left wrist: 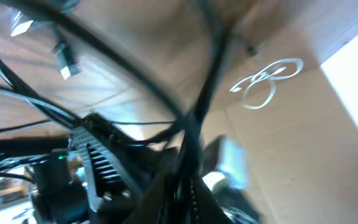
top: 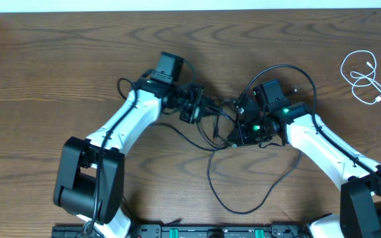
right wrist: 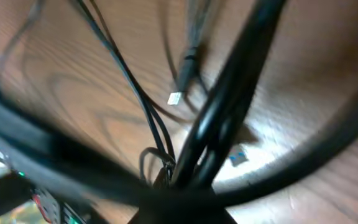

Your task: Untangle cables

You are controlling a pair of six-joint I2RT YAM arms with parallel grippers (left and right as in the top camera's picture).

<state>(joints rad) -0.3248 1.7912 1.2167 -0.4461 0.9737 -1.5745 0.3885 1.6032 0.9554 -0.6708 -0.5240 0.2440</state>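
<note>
The left gripper moves to the left in the overhead view next, away from the tangle, and releases the black cable, since my right gripper holds the strands.
A tangle of thin black cables lies mid-table between my two arms, with one loop trailing toward the front edge. My left gripper is shut on a black cable, which runs up out of its jaws in the left wrist view. My right gripper is shut on black cable strands that rise straight from its jaws. A plug end lies on the wood beyond. The short white cable lies coiled apart at the far right, and the white cable also shows in the left wrist view.
The wooden table carries nothing else besides the arms and the cables. The right arm's gripper body fills the lower left of the left wrist view, close to my left fingers. Arm bases and a rail sit at the front edge.
</note>
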